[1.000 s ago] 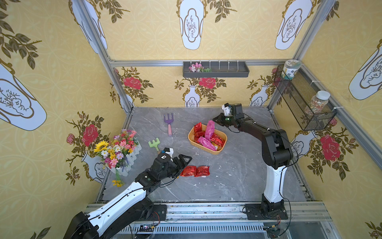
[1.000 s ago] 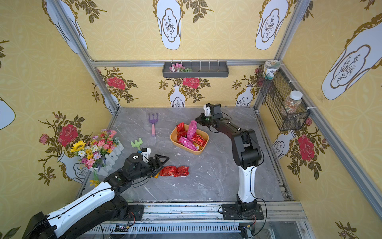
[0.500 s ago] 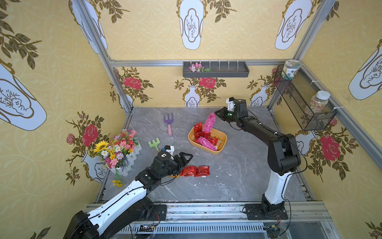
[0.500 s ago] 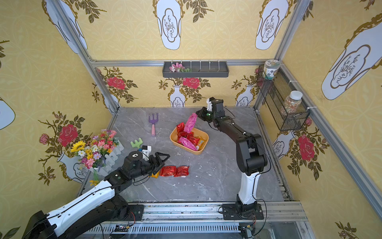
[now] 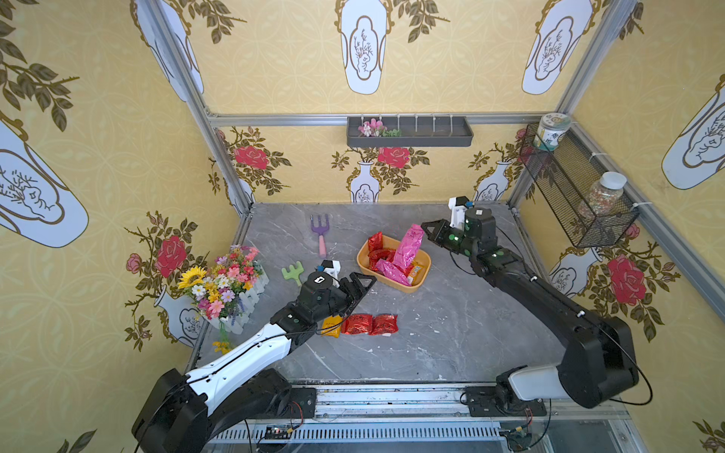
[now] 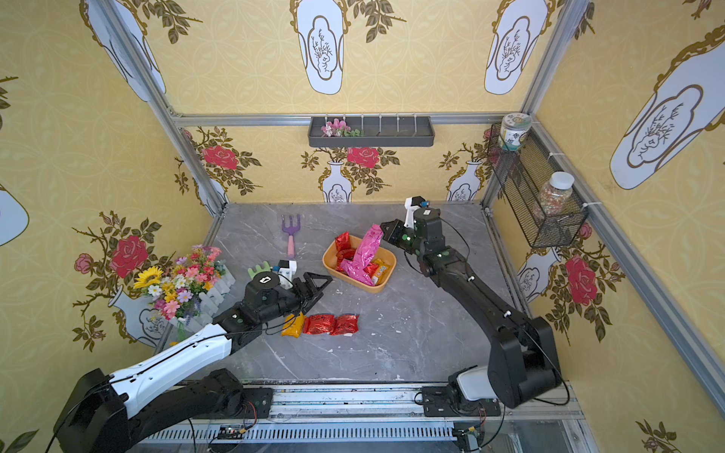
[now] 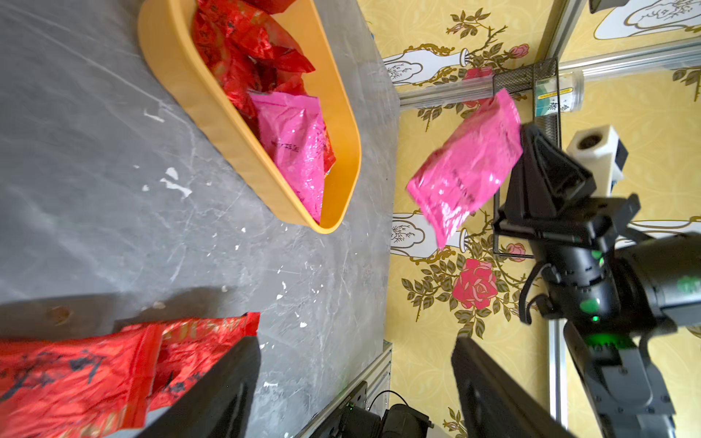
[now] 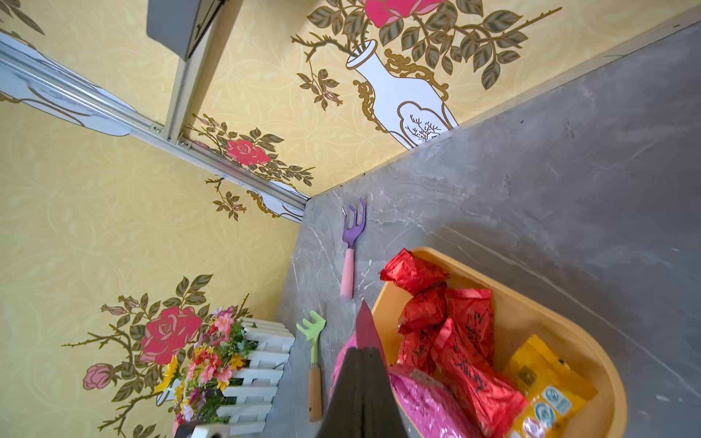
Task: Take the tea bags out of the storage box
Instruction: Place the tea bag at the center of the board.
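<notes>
My right gripper draws back and down next to release the seam, since the tabletop beside the last red tea bag is clear below and back from it.
The orange-yellow storage box [image 5: 408, 289] [image 6: 368, 289] sits mid-table with red, pink and orange-yellow tea bags in it. My right gripper [image 5: 425, 227] [image 6: 384, 227] [image 8: 363, 350] is shut on the top edge of a pink tea bag [image 5: 408, 247] [image 7: 466, 170], which hangs in the air over the box's far right end. Two red tea bags [image 5: 370, 324] and an orange-yellow one [image 5: 331, 328] lie in a row on the table near the front. My left gripper [image 5: 363, 284] [image 7: 354, 341] hovers open just above them, nothing between its fingers.
A purple toy fork [image 5: 320, 233] and a green rake [image 5: 293, 271] lie left of the box. A flower bunch in a white fence pot [image 5: 225, 286] stands at the left edge. A grey wall tray [image 5: 410, 133] and a wire basket [image 5: 576, 196] with jars hang on the walls.
My right gripper has lifted the pink tea bag up out of the box and drawn back to the right with it. The left arm has moved a little up and to the right, uncovering the orange-yellow tea bag.
</notes>
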Action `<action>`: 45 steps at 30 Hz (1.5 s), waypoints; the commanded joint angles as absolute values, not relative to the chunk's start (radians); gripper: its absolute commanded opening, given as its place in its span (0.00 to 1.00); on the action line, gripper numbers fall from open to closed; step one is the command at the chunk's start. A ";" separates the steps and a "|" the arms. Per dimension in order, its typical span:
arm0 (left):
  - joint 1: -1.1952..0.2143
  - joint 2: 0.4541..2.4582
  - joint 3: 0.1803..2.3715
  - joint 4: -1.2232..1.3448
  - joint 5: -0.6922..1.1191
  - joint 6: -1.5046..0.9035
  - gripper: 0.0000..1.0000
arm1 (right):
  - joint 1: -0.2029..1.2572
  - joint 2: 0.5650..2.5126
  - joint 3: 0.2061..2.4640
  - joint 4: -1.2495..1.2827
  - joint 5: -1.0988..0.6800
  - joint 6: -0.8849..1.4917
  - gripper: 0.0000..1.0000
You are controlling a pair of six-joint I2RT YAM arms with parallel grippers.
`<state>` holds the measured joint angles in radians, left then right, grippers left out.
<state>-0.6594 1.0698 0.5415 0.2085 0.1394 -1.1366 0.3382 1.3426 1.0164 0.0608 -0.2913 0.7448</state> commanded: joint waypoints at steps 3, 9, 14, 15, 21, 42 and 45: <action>-0.664 1.171 0.570 0.399 0.193 -1.172 0.85 | 0.388 1.173 0.874 -0.006 -0.139 0.737 0.00; -0.671 1.235 0.571 0.484 0.215 -1.205 0.85 | 0.468 1.024 0.700 -0.037 -0.038 0.782 0.00; -0.671 1.214 0.538 0.498 0.214 -1.215 0.85 | 0.533 0.967 0.551 -0.001 0.029 0.821 0.00; -0.670 1.205 0.529 0.498 0.212 -1.218 0.85 | 0.546 0.965 0.526 0.012 0.036 0.830 0.00; -0.671 1.157 0.469 0.510 0.201 -1.233 0.86 | 0.599 0.971 0.430 0.090 0.086 0.853 0.00; -0.670 1.072 0.386 0.510 0.175 -1.250 0.86 | 0.699 1.039 0.229 0.386 0.240 0.951 0.00; -0.670 1.059 0.377 0.505 0.170 -1.252 0.87 | 0.727 1.075 0.220 0.429 0.267 0.955 0.00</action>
